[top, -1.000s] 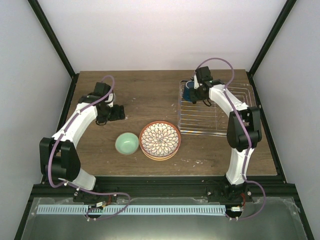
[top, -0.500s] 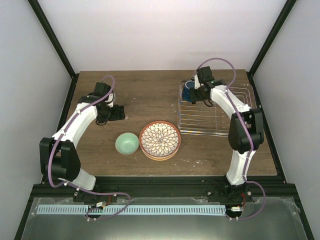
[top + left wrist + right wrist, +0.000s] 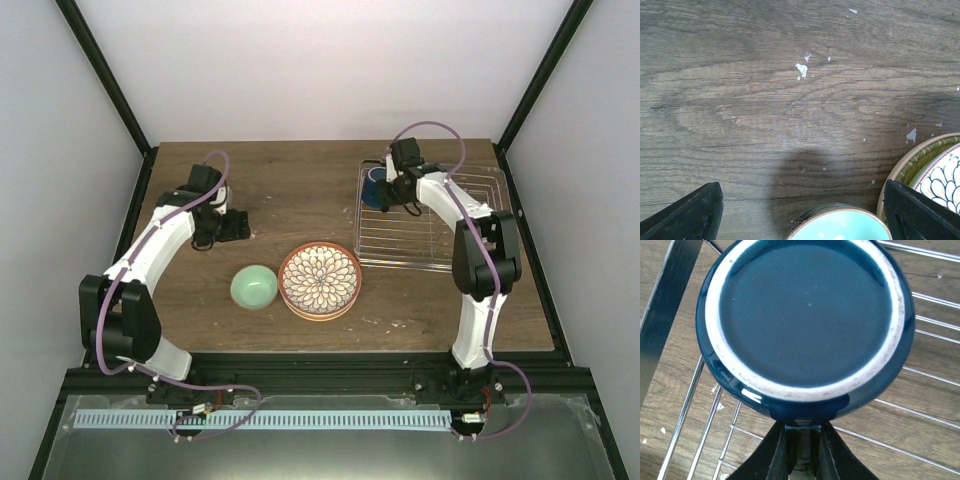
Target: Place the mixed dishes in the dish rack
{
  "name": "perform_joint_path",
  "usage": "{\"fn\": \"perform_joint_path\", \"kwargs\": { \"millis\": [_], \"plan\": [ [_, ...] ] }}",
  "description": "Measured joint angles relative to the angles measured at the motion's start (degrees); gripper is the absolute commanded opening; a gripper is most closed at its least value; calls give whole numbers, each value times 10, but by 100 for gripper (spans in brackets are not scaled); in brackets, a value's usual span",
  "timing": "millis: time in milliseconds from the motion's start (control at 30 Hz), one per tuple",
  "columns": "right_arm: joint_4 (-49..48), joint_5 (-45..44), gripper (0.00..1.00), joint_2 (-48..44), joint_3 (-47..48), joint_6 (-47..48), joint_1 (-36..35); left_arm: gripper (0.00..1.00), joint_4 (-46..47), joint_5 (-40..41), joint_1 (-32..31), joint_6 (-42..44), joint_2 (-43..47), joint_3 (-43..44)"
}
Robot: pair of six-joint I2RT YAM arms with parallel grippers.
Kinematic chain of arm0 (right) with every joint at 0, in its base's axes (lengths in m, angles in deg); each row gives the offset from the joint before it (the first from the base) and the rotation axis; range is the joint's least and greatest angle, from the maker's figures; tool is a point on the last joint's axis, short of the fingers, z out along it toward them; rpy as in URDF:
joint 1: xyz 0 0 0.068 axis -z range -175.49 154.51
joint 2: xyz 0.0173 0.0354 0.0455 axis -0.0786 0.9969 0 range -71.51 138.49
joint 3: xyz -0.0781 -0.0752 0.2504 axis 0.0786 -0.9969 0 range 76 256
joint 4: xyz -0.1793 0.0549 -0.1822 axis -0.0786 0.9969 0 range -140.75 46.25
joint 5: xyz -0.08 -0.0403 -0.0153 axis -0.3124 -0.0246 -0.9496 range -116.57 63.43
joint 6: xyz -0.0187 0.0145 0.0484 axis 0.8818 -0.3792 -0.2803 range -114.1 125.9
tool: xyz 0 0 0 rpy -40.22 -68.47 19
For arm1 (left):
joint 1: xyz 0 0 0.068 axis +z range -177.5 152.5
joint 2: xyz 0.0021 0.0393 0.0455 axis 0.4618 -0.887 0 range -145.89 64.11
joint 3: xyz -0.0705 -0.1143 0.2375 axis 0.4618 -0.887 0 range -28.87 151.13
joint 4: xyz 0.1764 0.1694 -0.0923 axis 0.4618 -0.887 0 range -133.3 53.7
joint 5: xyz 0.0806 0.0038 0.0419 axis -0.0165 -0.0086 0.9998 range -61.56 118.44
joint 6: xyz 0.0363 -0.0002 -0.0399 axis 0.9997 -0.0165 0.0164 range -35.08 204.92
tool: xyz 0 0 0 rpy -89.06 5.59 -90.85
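I should move my left gripper back and down onto the mint-green bowl's rim (image 3: 235,278) (image 3: 796,231) on the side of the bowl away from the plates, because the bare table there leaves room for the gripper's fingers.
My right gripper (image 3: 390,189) is shut on the handle of the dark blue mug (image 3: 375,186) at the far-left corner of the wire dish rack (image 3: 430,238). In the right wrist view the mug (image 3: 805,315) shows its base with a white ring, held between my right gripper's (image 3: 802,432) jaws over the rack wires (image 3: 920,415). My left gripper (image 3: 238,226) is open and empty. In the left wrist view, the mint-green bowl (image 3: 840,227) and the flower-pattern plate (image 3: 942,172) lie back toward my base from my left gripper (image 3: 800,202). The bowl (image 3: 254,287) sits left of the plate stack (image 3: 319,280).
A green woven-rimmed plate (image 3: 910,162) lies under the flower plate. Small white flecks (image 3: 801,68) dot the wooden table (image 3: 300,200). Black frame posts stand at the table's far corners.
My right gripper has lowered the mug slightly. The left arm, bowl and plates have not moved.
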Motion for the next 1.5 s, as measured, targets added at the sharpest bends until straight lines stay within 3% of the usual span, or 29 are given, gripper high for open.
{"fn": "perform_joint_path", "kwargs": {
  "millis": [400, 533, 1067, 1500],
  "plan": [
    [-24, 1, 59, 0, 0, 9, 1, 90, 1, 0, 0, 0, -4, 0],
    [-24, 3, 72, -5, -8, 16, 1, 90, 1, -1, 0, 0, -4, -1],
    [63, -2, 77, -109, -68, 31, -2, 90, -9, -20, -2, -1, 4, -40],
    [59, -6, 74, -111, 141, 13, -2, 90, -65, -47, -42, -19, 31, -127]
  ]
}}
